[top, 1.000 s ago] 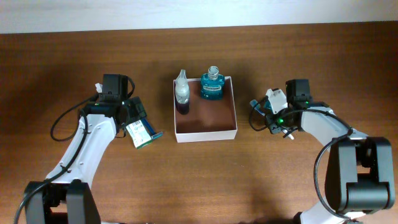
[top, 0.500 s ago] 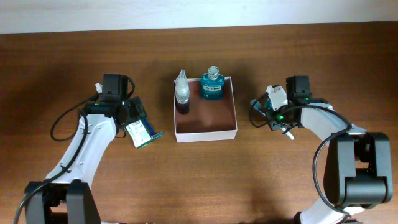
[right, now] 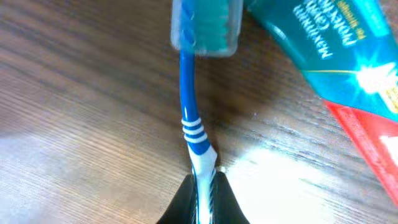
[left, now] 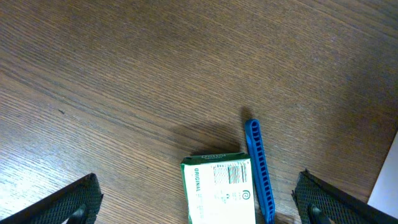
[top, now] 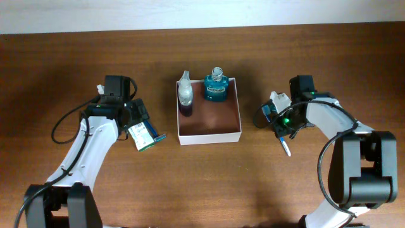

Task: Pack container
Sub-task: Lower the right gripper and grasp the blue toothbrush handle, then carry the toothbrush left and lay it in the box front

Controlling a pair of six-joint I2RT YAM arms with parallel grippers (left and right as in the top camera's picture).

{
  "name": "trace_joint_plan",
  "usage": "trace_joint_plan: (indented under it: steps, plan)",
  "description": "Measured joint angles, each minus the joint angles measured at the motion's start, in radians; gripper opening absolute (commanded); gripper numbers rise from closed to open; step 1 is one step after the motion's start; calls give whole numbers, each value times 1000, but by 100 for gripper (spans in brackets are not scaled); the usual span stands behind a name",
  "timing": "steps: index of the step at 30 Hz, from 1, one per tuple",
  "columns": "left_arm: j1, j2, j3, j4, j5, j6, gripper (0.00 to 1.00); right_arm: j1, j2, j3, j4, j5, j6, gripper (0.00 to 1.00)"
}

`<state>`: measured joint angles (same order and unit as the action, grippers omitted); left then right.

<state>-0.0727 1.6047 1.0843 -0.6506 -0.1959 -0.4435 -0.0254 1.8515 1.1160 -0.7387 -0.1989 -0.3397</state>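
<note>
Next, my right gripper lifts and swings over the container's empty near part to release the toothbrush (right: 189,115) there, because the bottles stand in the container's far part.
The container (top: 209,135) is a square white-walled box with a reddish-brown inside, at the table's middle. A teal mouthwash bottle (top: 216,88) and a small clear bottle (top: 185,95) stand in its far part. My left gripper (top: 140,124) is open, its fingers (left: 199,205) spread either side of a green-and-white carton (left: 217,190) and a blue comb (left: 258,168) on the table. My right gripper (top: 282,125) is shut on the handle of a blue-and-white toothbrush (right: 189,115), right of the container. A teal-and-red toothpaste tube (right: 336,50) lies beside the brush head.
The carton (top: 144,135) and comb (top: 158,137) lie just left of the container. The container's white wall shows at the right edge of the left wrist view (left: 387,180). The toothpaste tube (top: 277,100) lies on bare wood under my right arm.
My right gripper has turned and shifted slightly, so the toothbrush handle end now points toward the table's front. The left arm, carton and comb have not moved.
</note>
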Motion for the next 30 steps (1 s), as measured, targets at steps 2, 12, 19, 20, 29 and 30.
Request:
trace_joint_plan:
  steps: [2,12,19,20,29,30]
  plan:
    - [0,0,0,0,0,0,99,0,-4,30,-31,-6,0,4]
    - [0,0,0,0,0,0,99,17,-231,94,-99,-68,0,4]
    - [0,0,0,0,0,0,99,159,-439,100,-120,-84,-49,4]
    - [0,0,0,0,0,0,99,198,-465,100,-122,-84,-77,4]
    - [0,0,0,0,0,0,99,449,-487,101,-92,-91,-355,4]
    - [0,0,0,0,0,0,99,464,-478,101,-88,-92,-380,4]
